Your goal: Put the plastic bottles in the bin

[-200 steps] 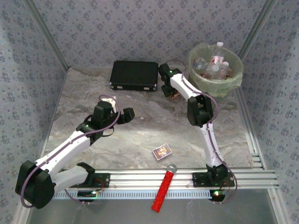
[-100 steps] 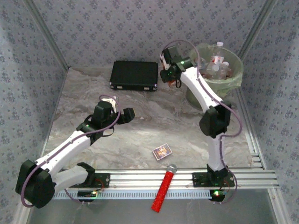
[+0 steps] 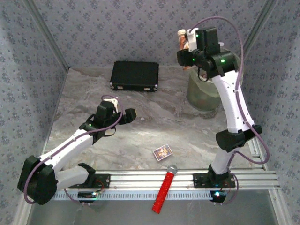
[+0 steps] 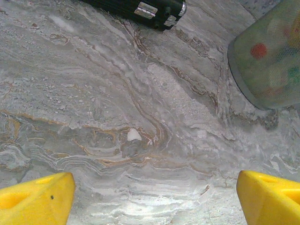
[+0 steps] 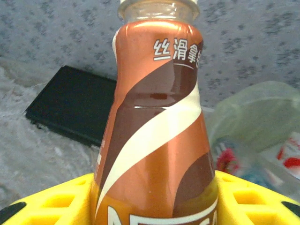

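Observation:
My right gripper carries the bottle sideways over the bin's opening point(image 3: 229, 50) point(image 5: 257, 133) next and releases it there, since the bottle still hangs beside that opening.
An orange-brown plastic bottle point(image 3: 182, 37) with a white swirl label point(image 5: 157, 131) is held upright, high in the air, with my right gripper point(image 3: 187, 51) shut on its lower body. Yellow fingers point(image 5: 255, 199) press it from both sides. The bottle hangs just left of the pale green bin point(image 3: 200, 93), which is partly hidden behind my right arm. In the right wrist view the bin point(image 5: 262, 112) lies to the right, with bottles inside the bag. My left gripper point(image 3: 125, 115) stands open low over the bare table point(image 4: 154, 197), nothing between its fingers.
A flat black case point(image 3: 135, 75) lies at the back, left of the bin point(image 4: 272, 61). A small patterned card box point(image 3: 162, 152) and a red microphone point(image 3: 164, 190) sit near the front rail. A tiny white scrap point(image 4: 133, 135) lies on the marble.
My right arm has risen from the table beside the black case, up and to the right with the bottle in its grip. The left arm has barely moved.

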### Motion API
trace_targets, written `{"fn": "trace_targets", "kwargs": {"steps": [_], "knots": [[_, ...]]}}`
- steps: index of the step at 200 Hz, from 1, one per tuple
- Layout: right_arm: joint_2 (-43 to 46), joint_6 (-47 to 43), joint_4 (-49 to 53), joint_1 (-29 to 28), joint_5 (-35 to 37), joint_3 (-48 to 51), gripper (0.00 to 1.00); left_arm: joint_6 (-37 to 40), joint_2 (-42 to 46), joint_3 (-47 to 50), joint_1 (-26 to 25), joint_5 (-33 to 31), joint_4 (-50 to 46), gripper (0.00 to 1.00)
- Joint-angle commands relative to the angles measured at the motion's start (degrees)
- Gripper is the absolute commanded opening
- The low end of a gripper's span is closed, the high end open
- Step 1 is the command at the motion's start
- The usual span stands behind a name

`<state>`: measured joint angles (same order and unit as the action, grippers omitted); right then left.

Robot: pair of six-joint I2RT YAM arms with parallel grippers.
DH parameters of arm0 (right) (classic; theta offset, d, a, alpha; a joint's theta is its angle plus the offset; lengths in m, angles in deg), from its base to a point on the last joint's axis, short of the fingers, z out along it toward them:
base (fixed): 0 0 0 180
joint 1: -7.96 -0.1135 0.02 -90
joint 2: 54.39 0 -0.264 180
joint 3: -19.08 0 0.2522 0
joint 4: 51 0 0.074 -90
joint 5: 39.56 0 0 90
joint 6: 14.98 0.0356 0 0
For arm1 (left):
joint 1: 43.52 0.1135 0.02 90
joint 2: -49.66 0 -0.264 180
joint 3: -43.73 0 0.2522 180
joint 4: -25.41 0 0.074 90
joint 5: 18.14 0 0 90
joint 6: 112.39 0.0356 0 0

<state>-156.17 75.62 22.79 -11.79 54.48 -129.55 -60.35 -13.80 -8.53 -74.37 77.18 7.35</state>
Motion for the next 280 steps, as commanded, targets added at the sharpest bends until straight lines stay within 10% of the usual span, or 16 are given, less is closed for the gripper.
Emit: {"fn": "trace_targets", "kwargs": {"steps": [1,96,280], "knots": [[-0.78,0.24,2.99,2.26,1.72,-2.52,0.45,0.53,0.65,-0.52,0.3,0.85,1.31,0.89],[-3.38,3.43,-5.45,11.57,-3.95,11.75,0.44,0.04,2.98,0.01,0.33,0.26,0.49,0.89],[-1.23,5.23,2.62,26.53,-11.53,3.11,0.53,0.34,2.94,-0.08,0.29,0.41,0.19,0.9]]}}
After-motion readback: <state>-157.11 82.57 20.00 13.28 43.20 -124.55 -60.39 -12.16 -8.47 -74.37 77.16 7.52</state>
